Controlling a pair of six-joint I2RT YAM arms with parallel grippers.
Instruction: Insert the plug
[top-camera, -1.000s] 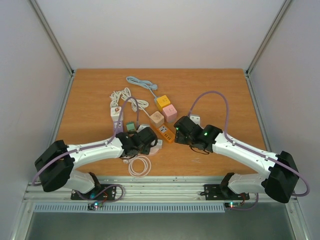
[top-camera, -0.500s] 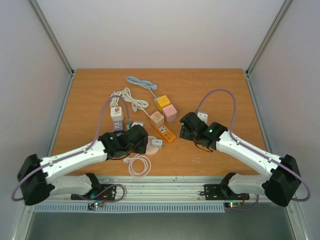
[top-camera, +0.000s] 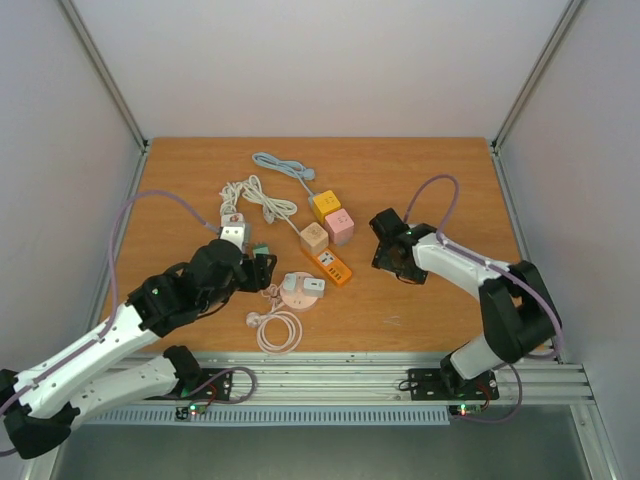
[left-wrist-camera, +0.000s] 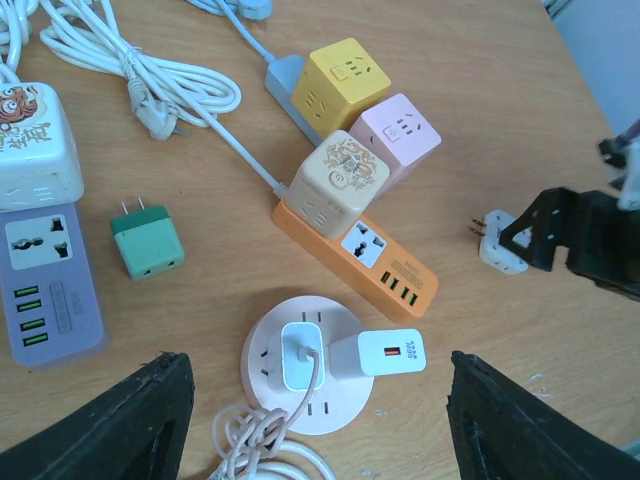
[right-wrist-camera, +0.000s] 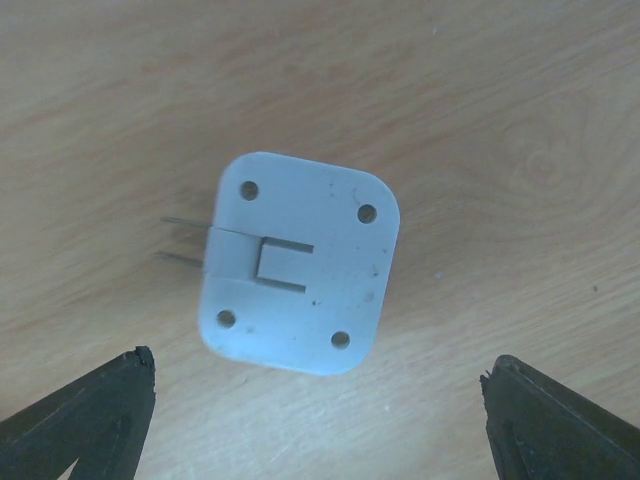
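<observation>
The right gripper needs to go down next and close on the white plug's square body (right-wrist-camera: 299, 264). The plug's body lies flat below the gripper, and the open fingers already span its width.
A white two-pin plug (right-wrist-camera: 300, 275) lies flat on the wooden table, pins pointing left in the right wrist view. My right gripper (right-wrist-camera: 320, 420) hangs open just above it, fingers wide on either side and touching nothing. That plug (left-wrist-camera: 497, 240) also shows at the right of the left wrist view. The round pink socket (left-wrist-camera: 268, 338) carries a white-and-blue plug (left-wrist-camera: 300, 355) and a white USB charger (left-wrist-camera: 385, 352). My left gripper (left-wrist-camera: 320, 440) stands open and empty above and just short of that socket (top-camera: 290, 292). From above, my right gripper (top-camera: 392, 252) hides the plug.
A green plug (left-wrist-camera: 147, 243) lies loose left of the socket. Behind it lie an orange strip (left-wrist-camera: 355, 258) and yellow (left-wrist-camera: 340, 85), pink (left-wrist-camera: 400, 135) and beige (left-wrist-camera: 338, 180) cube sockets. A purple strip (left-wrist-camera: 45, 280), a white cube (left-wrist-camera: 35, 145) and coiled cords lie at the left.
My left gripper has let go at the round socket, opened and drawn back to the left. My right gripper has moved right and away, over the white plug, opening wider.
</observation>
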